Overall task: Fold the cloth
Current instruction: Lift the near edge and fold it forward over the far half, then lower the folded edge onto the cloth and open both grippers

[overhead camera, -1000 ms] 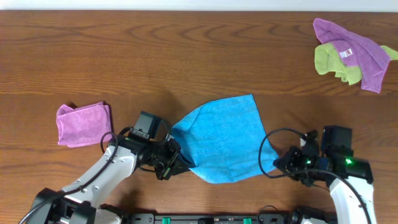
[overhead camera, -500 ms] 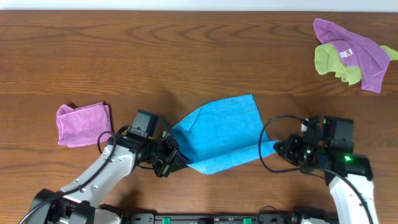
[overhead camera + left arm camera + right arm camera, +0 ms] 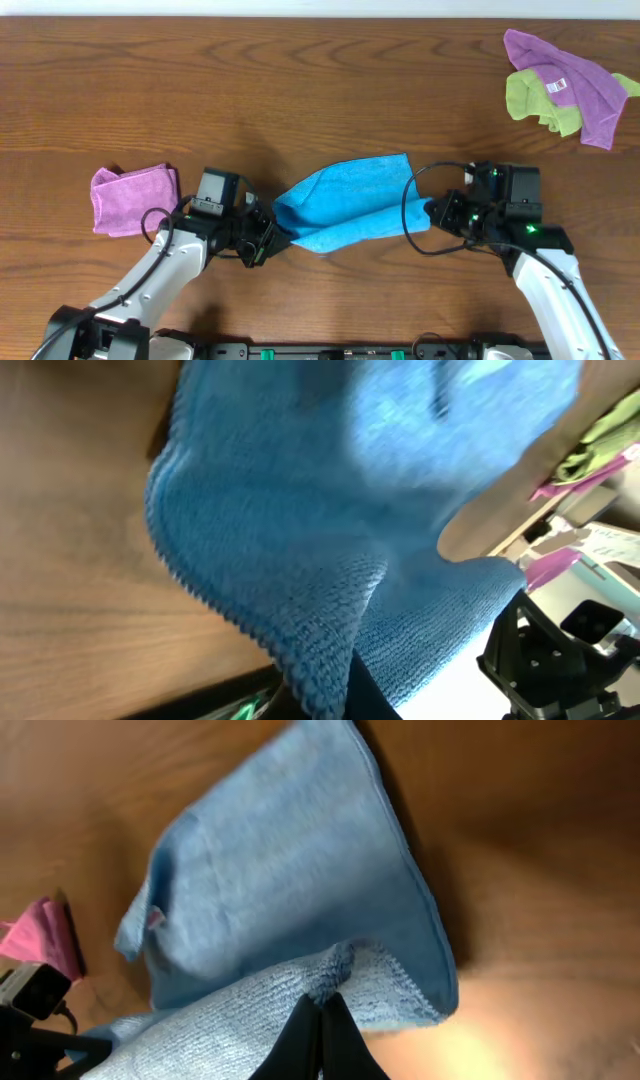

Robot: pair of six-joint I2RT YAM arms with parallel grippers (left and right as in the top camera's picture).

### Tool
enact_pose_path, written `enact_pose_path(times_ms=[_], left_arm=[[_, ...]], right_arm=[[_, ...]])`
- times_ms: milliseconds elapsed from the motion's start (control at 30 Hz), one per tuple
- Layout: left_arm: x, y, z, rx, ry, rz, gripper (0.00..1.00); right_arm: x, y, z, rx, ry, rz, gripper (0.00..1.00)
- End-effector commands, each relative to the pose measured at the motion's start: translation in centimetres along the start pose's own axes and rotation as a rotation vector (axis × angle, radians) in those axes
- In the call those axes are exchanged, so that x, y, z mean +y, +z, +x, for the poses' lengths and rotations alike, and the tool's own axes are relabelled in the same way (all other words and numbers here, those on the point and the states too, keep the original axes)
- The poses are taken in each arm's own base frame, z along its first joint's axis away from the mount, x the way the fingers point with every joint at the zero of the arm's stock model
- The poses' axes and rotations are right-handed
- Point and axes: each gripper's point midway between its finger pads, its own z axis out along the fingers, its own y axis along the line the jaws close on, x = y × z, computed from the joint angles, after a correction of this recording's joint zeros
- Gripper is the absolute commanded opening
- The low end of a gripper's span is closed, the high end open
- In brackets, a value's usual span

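The cloth's lower layer still lies bare beyond the pinched corner, so my right gripper will next move outward and down onto the cloth's bare layer [image 3: 403,180] [image 3: 355,855] and let go of the cloth's corner.
The sky-blue cloth [image 3: 350,205] lies mid-table, its near edge lifted and carried over the rest. My left gripper [image 3: 272,232] is shut on the cloth's near-left corner. My right gripper [image 3: 432,213] is shut on the near-right corner. In the left wrist view the cloth [image 3: 300,530] fills the middle, with bare wood at the left and my right gripper at the right, and drapes over my fingertips, hiding them. In the right wrist view the black fingers [image 3: 322,1032] pinch a bunched fold of the cloth [image 3: 280,880], with the lower layer spread on the wood beyond.
A folded pink cloth [image 3: 133,198] sits at the left, close to my left arm. At the far right corner a purple cloth [image 3: 570,80] lies over a yellow-green cloth [image 3: 530,100]. The table's far edge runs along the top.
Both grippers have moved away from the near edge toward the far side, dragging the cloth's near edge over itself. The visible blue area has shrunk front to back.
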Motion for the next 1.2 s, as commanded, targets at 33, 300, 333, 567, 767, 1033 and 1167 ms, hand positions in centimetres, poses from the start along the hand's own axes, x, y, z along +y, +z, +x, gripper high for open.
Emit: enact_pose_path(times_ms=[33,300,333,567,767,1033,1167], left_arm=[[-1.2,-0.6,-1.6,-0.071,0.008,0.026,0.06],[-3.6,-1.4,-2.9,-0.150,0.048,0.052,0.06],[-4.1,-1.8,-3.2,-0.169,0.049,0.045,0.06],[-6.0,-2.2,-4.5,-0.192,0.065,-0.037,0.06],[-5.4,-1.3,-5.5,-0.181,0.039,-0.071,0.06],[-4.6,-1.9,-7.5,-0.263,0.034,-0.102,0.06],[-4.3,-2.2,-8.4,-0.296,0.036,-0.114,0.06]], right_arm=[[0.6,-0.2,-1.6,-0.059,-0.022,0.002,0.01],[0.6,0.1,-2.2,-0.073,-0.024,0.000,0.01],[0.5,0.3,-2.2,-0.071,-0.020,0.000,0.01],[0.6,0.5,-3.1,-0.081,-0.013,0.012,0.01],[1.2,-0.1,-4.8,-0.122,-0.027,0.024,0.01],[1.1,3.1,-4.8,-0.072,-0.046,0.032,0.01],[1.6,4.2,-4.5,-0.066,-0.072,0.039,0.01]])
